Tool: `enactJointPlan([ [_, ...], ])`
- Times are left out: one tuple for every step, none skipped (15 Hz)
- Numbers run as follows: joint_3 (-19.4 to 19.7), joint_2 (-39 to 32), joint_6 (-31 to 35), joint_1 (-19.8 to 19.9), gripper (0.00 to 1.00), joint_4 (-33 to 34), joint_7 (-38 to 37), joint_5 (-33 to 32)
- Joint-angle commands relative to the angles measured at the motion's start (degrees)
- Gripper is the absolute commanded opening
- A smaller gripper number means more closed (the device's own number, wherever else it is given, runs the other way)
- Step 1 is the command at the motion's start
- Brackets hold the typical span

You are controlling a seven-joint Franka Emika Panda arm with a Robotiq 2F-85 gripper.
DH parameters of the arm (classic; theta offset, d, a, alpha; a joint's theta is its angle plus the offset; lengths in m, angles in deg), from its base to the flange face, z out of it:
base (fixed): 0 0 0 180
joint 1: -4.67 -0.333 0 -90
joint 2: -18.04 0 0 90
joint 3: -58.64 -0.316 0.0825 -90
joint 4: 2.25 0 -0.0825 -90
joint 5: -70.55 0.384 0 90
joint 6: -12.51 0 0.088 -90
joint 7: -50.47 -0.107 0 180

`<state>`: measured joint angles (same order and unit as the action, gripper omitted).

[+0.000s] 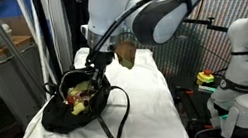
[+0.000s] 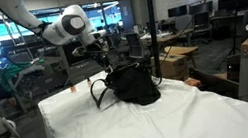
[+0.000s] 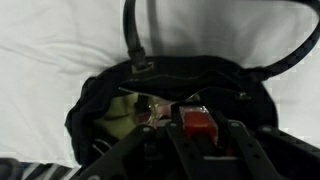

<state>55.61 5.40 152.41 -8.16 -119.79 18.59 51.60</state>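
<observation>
The small red nail polish bottle [image 3: 197,122] needs to travel in my gripper next, away from my base and over the black handbag's opening, so I can release it into the handbag.
A black handbag [image 1: 75,108] with long straps lies open on a white-covered table [image 1: 145,106]; it also shows in an exterior view [image 2: 132,84] and in the wrist view [image 3: 110,95]. My gripper [image 3: 198,125] hangs right over the bag's mouth, shut on a small red nail polish bottle [image 3: 197,122]. Inside the bag I see a yellow-green lining and small shiny items [image 3: 135,108]. In an exterior view the gripper [image 1: 96,64] is just above the bag's rim; in both exterior views the fingertips are hard to make out.
The bag's straps loop out over the cloth [image 1: 120,115]. A brown object [image 1: 127,53] sits behind the arm. A grey bin and shelves [image 1: 7,68] stand beside the table. A white robot base [image 1: 242,80] is on the far side.
</observation>
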Motion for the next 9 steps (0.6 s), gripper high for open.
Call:
enactJointPlan([
  [2.1,-6.9,-2.2,1.5,0.16,10.5,4.0,-0.4],
  [2.7,-8.6,-2.6,1.8,0.16,13.0,5.3,0.1],
  [3.1,-10.1,-2.9,2.0,0.16,15.0,6.2,0.4],
  [3.5,-11.7,-3.5,2.3,0.16,17.3,7.2,0.8],
  [4.0,-13.1,-4.1,2.3,0.16,19.4,7.6,0.9],
  [4.3,-14.5,-4.8,2.4,0.16,21.4,8.3,1.1],
  [4.8,-15.8,-5.5,2.3,0.16,23.2,8.4,1.1],
  [4.9,-17.0,-6.3,2.5,0.33,25.0,9.2,1.7],
  [5.2,-18.0,-6.9,2.4,0.66,26.6,9.2,1.7],
])
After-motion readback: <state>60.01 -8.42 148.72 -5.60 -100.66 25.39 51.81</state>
